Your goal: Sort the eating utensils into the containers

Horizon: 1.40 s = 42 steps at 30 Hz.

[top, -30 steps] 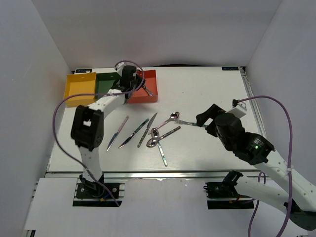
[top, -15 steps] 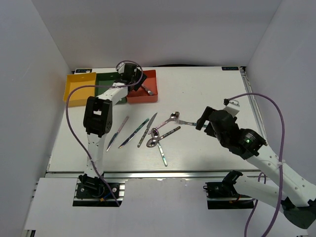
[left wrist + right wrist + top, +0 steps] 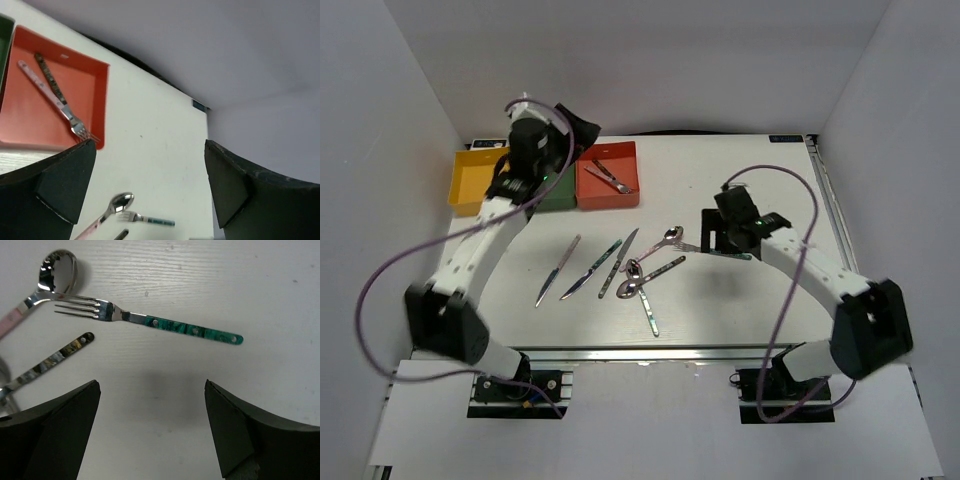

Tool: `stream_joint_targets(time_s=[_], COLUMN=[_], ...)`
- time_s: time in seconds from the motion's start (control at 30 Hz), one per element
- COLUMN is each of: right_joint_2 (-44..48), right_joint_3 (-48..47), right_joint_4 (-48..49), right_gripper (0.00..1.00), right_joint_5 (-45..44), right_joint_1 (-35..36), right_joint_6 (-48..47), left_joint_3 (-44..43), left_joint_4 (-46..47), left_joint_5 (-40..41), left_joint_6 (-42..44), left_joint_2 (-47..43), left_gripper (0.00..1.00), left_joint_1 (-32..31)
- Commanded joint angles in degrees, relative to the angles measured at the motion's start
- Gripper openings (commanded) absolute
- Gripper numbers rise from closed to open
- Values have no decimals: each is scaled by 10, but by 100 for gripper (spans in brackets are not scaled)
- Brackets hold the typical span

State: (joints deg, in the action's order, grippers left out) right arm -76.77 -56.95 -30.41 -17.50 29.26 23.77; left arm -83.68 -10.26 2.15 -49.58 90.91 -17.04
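Observation:
My right gripper will turn next and go down onto the green-handled fork's neck where the handle begins. The fork lies crosswise in front of my open fingers.
Two forks lie in the red-orange container. My left gripper hangs open and empty, high above that container's back edge. The green container is partly hidden by the left arm, and the yellow container stands at the left. Several utensils lie mid-table: knives, spoons and a green-handled fork. My right gripper is open well above the table, on the near side of that fork and not touching it.
A pink-handled spoon touches the fork's tines, and a patterned handle lies close by on the left. White walls enclose the table on three sides. The table's right edge runs beside the right arm.
My left gripper opened and rose up and back from the red-orange container, where a second fork now lies. The right gripper swung in over the green-handled fork, staying open.

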Motion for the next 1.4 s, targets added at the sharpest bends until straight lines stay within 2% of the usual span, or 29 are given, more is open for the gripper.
stream_joint_targets(time_s=[0.0,0.03,0.07,0.17,0.3,0.37,0.47,0.57,0.77,0.93,0.97,1.03,1.13,1.27,1.37], right_joint_2=[-64,-97,-113,-169,-201,-202,-186,-183,-283,-313,-315,-311,-293,-269,-261], right_joint_3=[-49,-56,-58,-63,-55,-31,-11,-1,-63,-65,-65,-62,-43,-23,-8], right_joint_4=[40,45,54,71,97,119,163,183,89,56,48,41,48,75,96], right_gripper=[89,89,89,88,88,87,89,89,88,68,61,56,51,28,16], right_joint_5=[53,61,85,80,84,77,85,117,192,238,240,244,216,158,149], right_joint_1=[-4,-5,-5,-8,-22,-25,-30,-37,-68,-75,-75,-74,-71,-70,-69], right_joint_6=[-134,-176,-202,-276,-352,-400,-426,-451,-493,-482,-479,-471,-458,-416,-405], left_joint_3=[131,165,196,301,381,407,415,430,425,429,429,428,428,429,428], left_joint_4=[-30,-33,-36,-77,-158,-173,-136,-132,-139,-134,-134,-136,-136,-136,-136], left_joint_5=[-65,-94,-112,-152,-154,-127,-187,-160,-157,-154,-155,-154,-155,-156,-154], left_joint_6=[104,118,133,189,279,261,267,252,257,254,255,255,255,254,253], left_joint_2=[-123,-188,-218,-323,-409,-447,-470,-471,-464,-481,-480,-479,-478,-478,-478], left_gripper=[98,98,98,98,98,98,98,98,98,98,98,98,98,98,98], left_joint_1=[-4,-5,-4,-4,-4,-12,-25,-26,-33,-36,-36,-37,-38,-39,-39])
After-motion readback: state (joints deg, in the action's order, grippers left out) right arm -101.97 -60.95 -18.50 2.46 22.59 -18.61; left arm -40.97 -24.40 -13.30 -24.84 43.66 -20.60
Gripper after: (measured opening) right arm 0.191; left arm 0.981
